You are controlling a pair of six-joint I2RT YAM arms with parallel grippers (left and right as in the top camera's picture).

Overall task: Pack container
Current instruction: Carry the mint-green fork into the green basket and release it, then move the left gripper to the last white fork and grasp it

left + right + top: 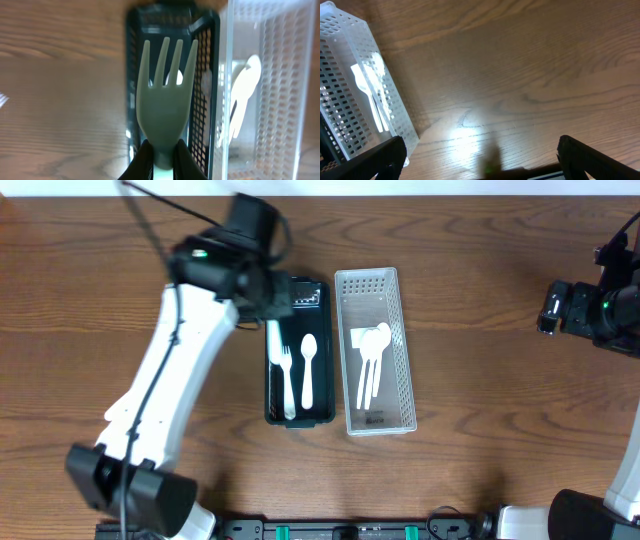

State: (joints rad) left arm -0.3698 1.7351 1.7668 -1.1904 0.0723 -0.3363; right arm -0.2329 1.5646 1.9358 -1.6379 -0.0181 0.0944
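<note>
The fork and spoon already lie lengthwise in the black container, so my left gripper will lower into it and release its fork over the gap (297, 367) between them.
A black mesh container (322, 350) stands at mid-table with a white fork (286, 370) and a white spoon (308, 365) lying in it. Beside it on the right is a clear perforated container (403, 350) holding white spoons (371, 360). My left gripper (268, 298) hovers over the black container's far left end, shut on the handle of a mint-green fork (167, 95), tines pointing away over the black container (207, 75). In the left wrist view the gripper (161, 152) pinches the fork's neck. My right gripper (482, 150) stands open above bare wood, holding nothing.
The right arm (590, 310) stays at the table's right edge, well apart from both containers. The clear container (355, 100) shows at the left of the right wrist view. Wooden tabletop (480, 440) surrounds the containers.
</note>
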